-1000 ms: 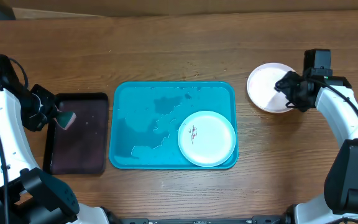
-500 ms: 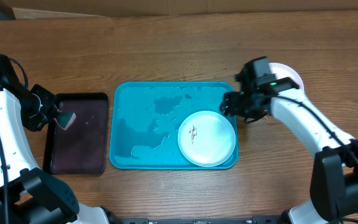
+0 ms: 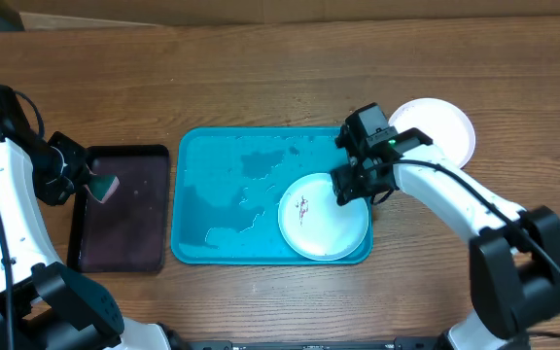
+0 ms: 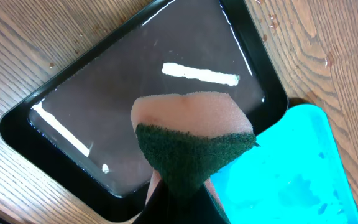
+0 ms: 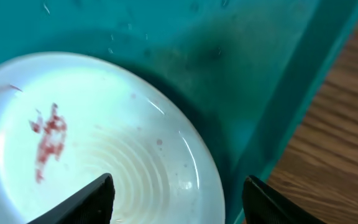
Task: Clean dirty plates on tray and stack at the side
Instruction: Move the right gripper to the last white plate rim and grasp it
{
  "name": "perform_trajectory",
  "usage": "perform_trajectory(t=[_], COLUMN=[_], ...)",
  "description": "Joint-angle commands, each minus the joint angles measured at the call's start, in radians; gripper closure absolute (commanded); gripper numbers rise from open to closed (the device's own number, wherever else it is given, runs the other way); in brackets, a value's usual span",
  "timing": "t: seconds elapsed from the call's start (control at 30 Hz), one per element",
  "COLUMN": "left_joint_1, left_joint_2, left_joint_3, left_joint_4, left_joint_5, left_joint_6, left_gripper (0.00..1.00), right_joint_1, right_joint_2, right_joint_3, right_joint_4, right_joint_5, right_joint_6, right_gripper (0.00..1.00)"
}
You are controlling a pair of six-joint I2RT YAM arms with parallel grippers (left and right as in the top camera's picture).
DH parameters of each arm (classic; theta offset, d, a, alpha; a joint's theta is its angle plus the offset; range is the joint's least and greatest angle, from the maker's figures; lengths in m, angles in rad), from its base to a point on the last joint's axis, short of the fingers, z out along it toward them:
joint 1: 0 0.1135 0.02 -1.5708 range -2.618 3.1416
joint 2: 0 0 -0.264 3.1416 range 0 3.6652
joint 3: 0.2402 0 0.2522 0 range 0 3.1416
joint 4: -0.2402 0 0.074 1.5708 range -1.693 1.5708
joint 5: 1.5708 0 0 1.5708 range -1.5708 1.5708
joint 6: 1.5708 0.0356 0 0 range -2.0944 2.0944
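The plate's rim beside the turquoise tray side is still lower than the robot's open fingers, so the right gripper will move down and back next.
A white plate with a red smear lies in the right front corner of the turquoise tray. It also shows in the right wrist view, with the tray wall beside it. My right gripper is open, its fingers spread over the plate's right edge. A white plate lies on the table right of the tray. My left gripper is shut on a pink and green sponge above the black tray.
The black tray holds a film of water and sits left of the turquoise tray. Water patches lie on the turquoise tray floor. Bare wooden table lies behind the trays.
My right arm has moved left from the white plate at the side to the plate on the turquoise tray. The left arm has not moved.
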Motion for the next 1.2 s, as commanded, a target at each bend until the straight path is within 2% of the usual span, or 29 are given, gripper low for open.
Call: perform_trajectory(t=[0.0, 0.17, 0.6, 0.87, 1.17], left_joint_1=[-0.001, 0.0, 0.0, -0.001, 0.0], left_joint_2=[0.0, 0.0, 0.0, 0.0, 0.0], left_joint_3=[0.0, 0.0, 0.0, 0.0, 0.0], left_joint_4=[0.0, 0.0, 0.007, 0.007, 0.006], left_joint_5=[0.011, 0.011, 0.011, 0.012, 0.02], left_joint_6=[0.013, 0.013, 0.013, 0.012, 0.013], left_gripper=[0.96, 0.96, 0.96, 0.96, 0.96], right_joint_1=[0.005, 0.005, 0.005, 0.005, 0.005], right_joint_2=[0.028, 0.03, 0.031, 0.031, 0.031], right_joint_3=[0.0, 0.0, 0.0, 0.0, -0.068], right_joint_4=[0.001, -0.002, -0.122, -0.165, -0.131], right_joint_5=[-0.016, -0.016, -0.084, -0.113, -0.113], right_joint_6=[-0.054, -0.054, -0.042, 0.114, 0.382], right_gripper=[0.34, 0.44, 0.47, 0.52, 0.51])
